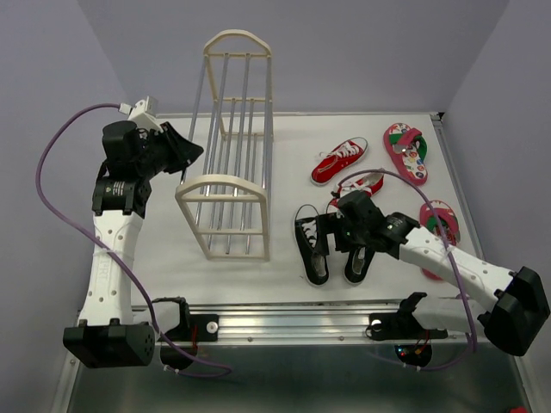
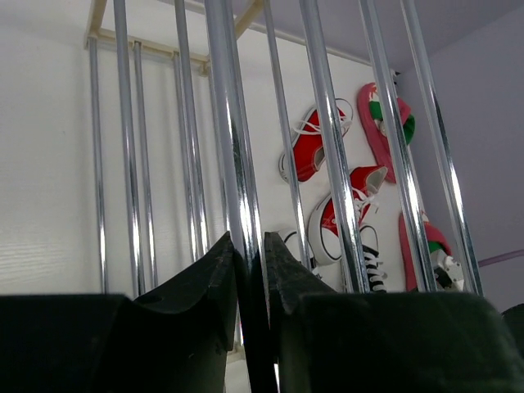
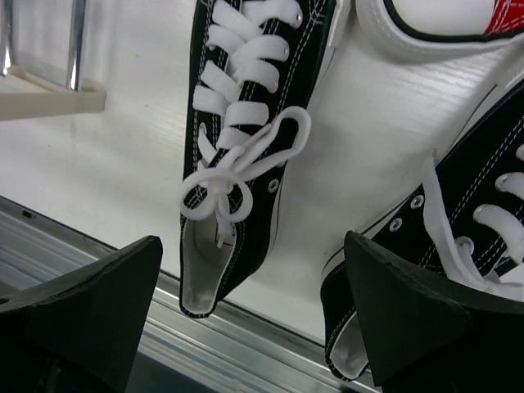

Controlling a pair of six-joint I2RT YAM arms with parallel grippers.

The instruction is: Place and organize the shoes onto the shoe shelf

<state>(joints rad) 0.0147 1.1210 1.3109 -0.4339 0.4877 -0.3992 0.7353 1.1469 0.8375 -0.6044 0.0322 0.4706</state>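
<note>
The robot's right gripper will move down and back to the shelf-side black sneaker's collar edge by its mate point(image 1: 325, 265) point(image 3: 243, 255) and put one finger into the shelf-side sneaker's opening.
The shoe shelf point(image 1: 225, 191) stands on the white table with its grey rods running away from me. My left gripper point(image 1: 191, 155) is at its left side, shut on one rod point(image 2: 233, 123), with the fingertips point(image 2: 219, 262) pressed against it. Right of the shelf lie two black sneakers point(image 1: 312, 245) point(image 1: 360, 262), heels toward the table's near edge. My right gripper point(image 1: 338, 245) hovers open over them, one sneaker point(image 3: 246, 123) between the spread fingers and the other point(image 3: 483, 213) by the right finger. Two red sneakers point(image 1: 338, 160) point(image 1: 362, 183) lie behind the black ones, and two flip-flops point(image 1: 405, 151) point(image 1: 440, 222) lie farther right.
An aluminium rail point(image 3: 164, 327) runs along the table's near edge, just below the sneaker heels. Grey walls close in the back and both sides. The left arm's purple cable point(image 1: 52, 163) loops out over the left edge.
</note>
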